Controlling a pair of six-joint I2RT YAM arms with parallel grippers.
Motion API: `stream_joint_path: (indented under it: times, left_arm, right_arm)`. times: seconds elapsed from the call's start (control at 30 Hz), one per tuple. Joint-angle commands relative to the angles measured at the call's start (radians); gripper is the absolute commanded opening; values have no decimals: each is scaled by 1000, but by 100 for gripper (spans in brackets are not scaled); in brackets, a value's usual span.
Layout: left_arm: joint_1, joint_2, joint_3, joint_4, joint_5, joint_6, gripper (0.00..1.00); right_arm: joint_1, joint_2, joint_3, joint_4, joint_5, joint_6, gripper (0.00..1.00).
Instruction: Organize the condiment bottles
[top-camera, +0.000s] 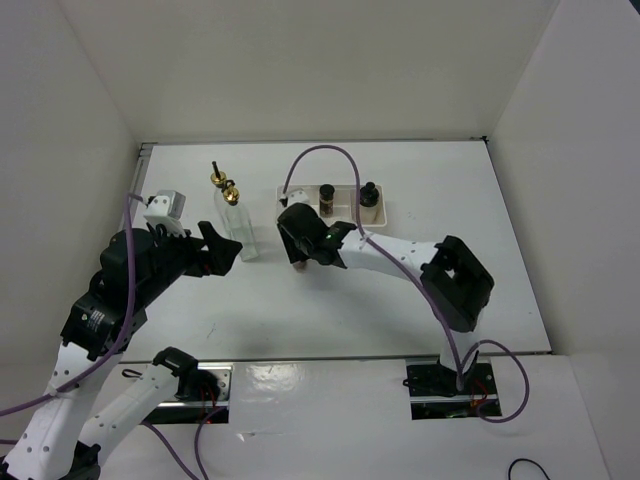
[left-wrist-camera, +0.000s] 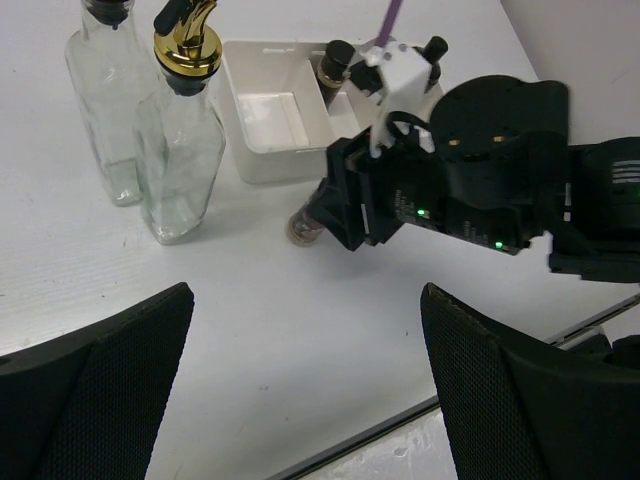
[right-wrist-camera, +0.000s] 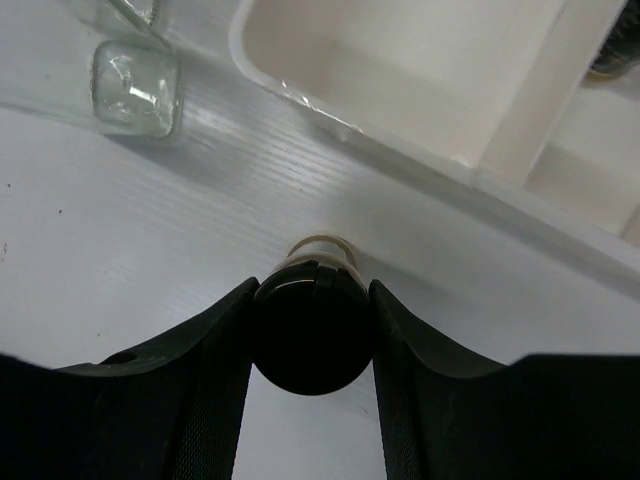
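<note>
I can see the tray's bare bottom before the middle small dark jar, so next I need to lift my right gripper outward over the tray's rim, lower it into the middle section's near end (top-camera: 337, 218) (right-wrist-camera: 583, 168) and release.
Two tall clear glass bottles with gold pourers (top-camera: 216, 187) (top-camera: 236, 222) stand left of the white tray (top-camera: 290, 196); they also show in the left wrist view (left-wrist-camera: 100, 100) (left-wrist-camera: 185, 150). Two small black-capped jars (top-camera: 327, 196) (top-camera: 369, 197), one dark and one whitish, stand in the tray's middle and right compartments. My right gripper (top-camera: 300, 256) is shut on a brownish black-capped jar (right-wrist-camera: 312, 335), upright, at or just above the table in front of the tray's left compartment. That jar also shows in the left wrist view (left-wrist-camera: 303, 228). My left gripper (left-wrist-camera: 305, 380) is open and empty, near the closer bottle.
The tray's left compartment (right-wrist-camera: 400, 80) holds nothing. A glass bottle's base (right-wrist-camera: 135, 85) lies left of the held jar. White walls enclose the table at the back and sides. A purple cable (top-camera: 320, 152) arcs over the tray.
</note>
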Motion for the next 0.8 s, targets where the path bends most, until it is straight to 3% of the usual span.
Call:
stream_joint_path:
  times: [0.0,0.17,0.33,0.63,0.77]
  left_arm:
    - [-3,-10,15,20,-6,17,100]
    - [-3,-10,15,41,4,8,100]
    - [-3,-19,15,51,4,-1,100]
    - [-3,-19,15,51,4,-2,100]
    - [-3,-19,15,51,4,-2,100]
  right_arm:
    - [8,-178,-22,-14,39,34,7]
    - [-27,-315,-28,-58,52,34,7]
    - [-108,-329,36,-67,95,-27,7]
    - [-236,-198,162,-58,152,-70,7]
    - [-236,-149,173,-58,152,-70,7]
